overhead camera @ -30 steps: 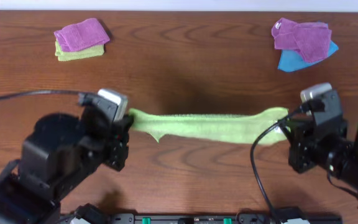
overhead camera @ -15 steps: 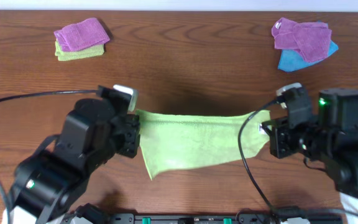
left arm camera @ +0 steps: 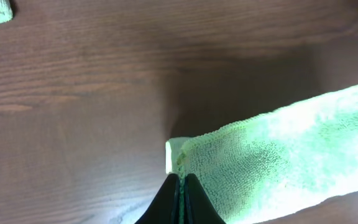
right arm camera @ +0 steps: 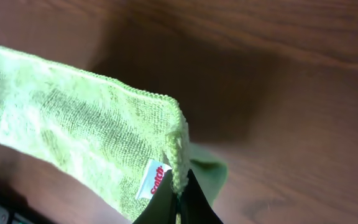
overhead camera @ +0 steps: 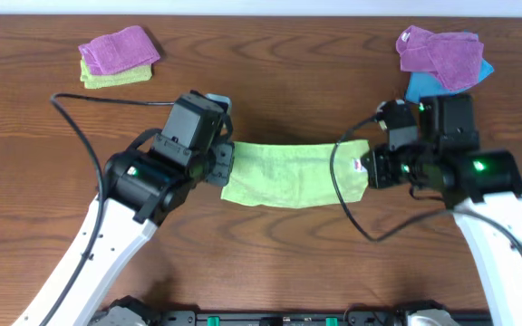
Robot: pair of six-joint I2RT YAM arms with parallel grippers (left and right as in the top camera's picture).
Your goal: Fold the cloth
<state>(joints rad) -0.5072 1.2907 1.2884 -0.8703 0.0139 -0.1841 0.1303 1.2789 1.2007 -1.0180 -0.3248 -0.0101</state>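
Note:
My left gripper should next carry the pinched corner outward and down to the bare tabletop and release it, to spread the draped cloth flat.
The lime-green cloth [overhead camera: 293, 172] hangs stretched between my two grippers over the middle of the table, its lower part draped down. My left gripper [overhead camera: 225, 163] is shut on the cloth's left edge; the left wrist view shows the black fingertips [left arm camera: 181, 183] pinching the hem of the cloth [left arm camera: 278, 155]. My right gripper [overhead camera: 372, 165] is shut on the cloth's right corner; the right wrist view shows the fingertips [right arm camera: 179, 194] clamped on the cloth's [right arm camera: 86, 118] hem beside its white tag [right arm camera: 155, 177].
A purple towel on a paler yellow-green folded towel [overhead camera: 116, 56] lies at the back left. Purple towels on a blue one [overhead camera: 442, 59] lie at the back right. Cables trail from both arms across the brown wooden table [overhead camera: 279, 81].
Both arms have moved away from the front edge toward the table's middle, carrying the cloth. The cloth went from a thin strip to a wide hanging sheet, and now drapes shorter.

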